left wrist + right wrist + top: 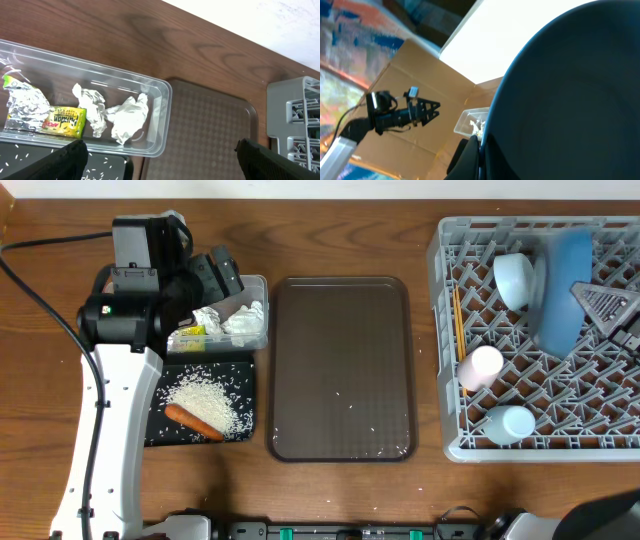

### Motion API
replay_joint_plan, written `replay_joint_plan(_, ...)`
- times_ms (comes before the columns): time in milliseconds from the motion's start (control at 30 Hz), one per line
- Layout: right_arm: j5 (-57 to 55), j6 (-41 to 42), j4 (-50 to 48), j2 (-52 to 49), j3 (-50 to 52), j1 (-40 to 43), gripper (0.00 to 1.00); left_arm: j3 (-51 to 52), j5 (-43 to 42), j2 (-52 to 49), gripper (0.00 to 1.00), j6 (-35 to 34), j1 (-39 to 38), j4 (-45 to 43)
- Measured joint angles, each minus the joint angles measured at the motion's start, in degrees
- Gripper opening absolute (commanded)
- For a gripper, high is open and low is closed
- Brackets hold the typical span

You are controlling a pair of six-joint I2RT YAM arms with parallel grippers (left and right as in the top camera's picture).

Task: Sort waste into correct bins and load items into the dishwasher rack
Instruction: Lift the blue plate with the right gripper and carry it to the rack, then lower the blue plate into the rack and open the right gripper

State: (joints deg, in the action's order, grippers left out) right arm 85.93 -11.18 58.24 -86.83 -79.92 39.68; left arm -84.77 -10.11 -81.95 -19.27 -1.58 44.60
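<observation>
I need to lower the blue plate (562, 290) on edge, slightly back, with my right gripper and release the plate's rim, as the grey rack's open slots are below my right gripper.
The blue plate (562, 290) stands on edge in the grey dishwasher rack (441, 380), and my right gripper (603, 305) is shut on its rim. In the right wrist view the plate (570, 100) fills the frame with my fingers (480, 150) clamped on its edge. A pale bowl (515, 280), a pinkish cup (481, 367), a light blue cup (510, 423) and chopsticks (458, 330) lie in the rack. My left gripper (225, 275) (165, 165) is open and empty above the clear tub (265, 320) (160, 100), which holds napkins (127, 117) and the wrapper (65, 120).
The black tray (160, 430) in front of the tub holds rice (205, 395) and a carrot (195, 420). The brown serving tray (340, 360) lies between the bins and the rack, with a few rice grains on it.
</observation>
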Motion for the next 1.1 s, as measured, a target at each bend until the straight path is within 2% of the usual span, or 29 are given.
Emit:
replay_joint_plan(200,-0.83,-6.56,7.32,-5.53,0.17,3.58,0.01,0.0,0.0,0.0,0.97,0.0,0.0,0.0)
replay_joint_plan(367,-1.38,-10.05,8.48,-8.37,0.17,6.8,0.01,0.0,0.0,0.0,0.97,0.0,0.0,0.0)
replay_joint_plan(567,-4.37,-11.32,9.09,-9.79,0.17,7.93,0.01,0.0,0.0,0.0,0.97,0.0,0.0,-0.02)
replay_joint_plan(900,-0.59,-11.78,11.74,-9.86,0.24,7.76,0.01,0.0,0.0,0.0,0.97,0.0,0.0,-0.02)
replay_joint_plan(1100,-0.42,-15.08,15.3,-9.86,0.59,6.99,0.01,0.0,0.0,0.0,0.97,0.0,0.0,-0.02)
